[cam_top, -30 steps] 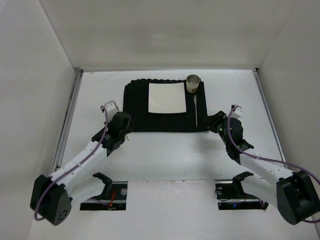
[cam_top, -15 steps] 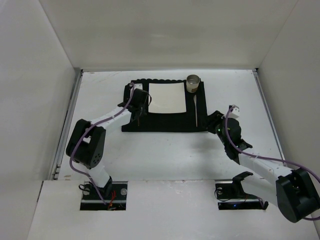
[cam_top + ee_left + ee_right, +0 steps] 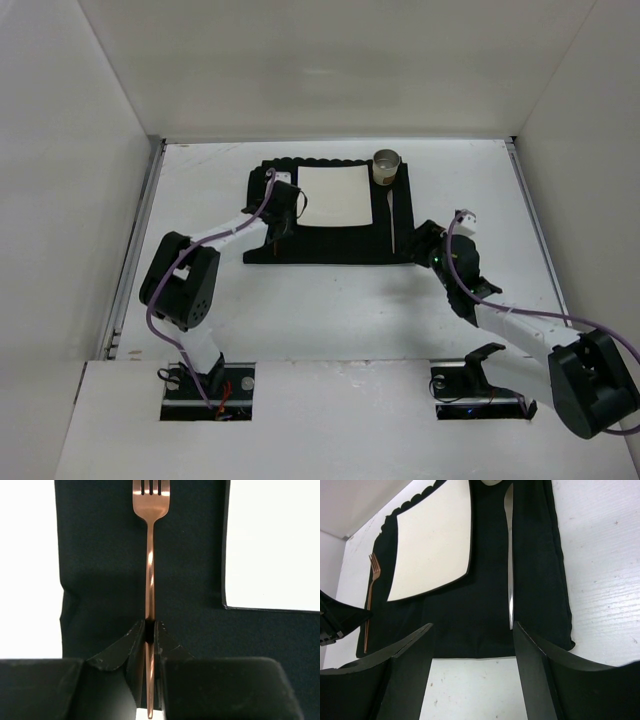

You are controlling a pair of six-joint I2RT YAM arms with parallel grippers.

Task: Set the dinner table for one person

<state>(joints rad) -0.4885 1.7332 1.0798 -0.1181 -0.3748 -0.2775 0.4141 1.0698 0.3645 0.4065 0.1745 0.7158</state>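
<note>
The left gripper will next lower the fork a little, then let go of the fork's handle.
On the dinner table (image 3: 330,300) lies a black placemat (image 3: 330,245) with a white square plate (image 3: 335,195) on it. My left gripper (image 3: 274,222) is over the mat's left strip, beside the plate. In the left wrist view it (image 3: 149,630) is shut on the handle of a copper fork (image 3: 150,555), whose tines point away. A silver knife (image 3: 392,220) lies on the mat right of the plate. My right gripper (image 3: 425,240) stands open at the mat's near right corner. In the right wrist view (image 3: 472,627) its jaws are empty, just short of the knife (image 3: 509,555).
A metal cup (image 3: 386,166) stands at the mat's far right corner. White walls close in the table on the left, back and right. Bare white tabletop (image 3: 600,580) lies right of the mat and in front of it.
My left arm has swung from the mat's near left corner up over its left strip, carrying the fork. The right gripper's jaws have spread wider. Knife, plate and cup have not moved.
</note>
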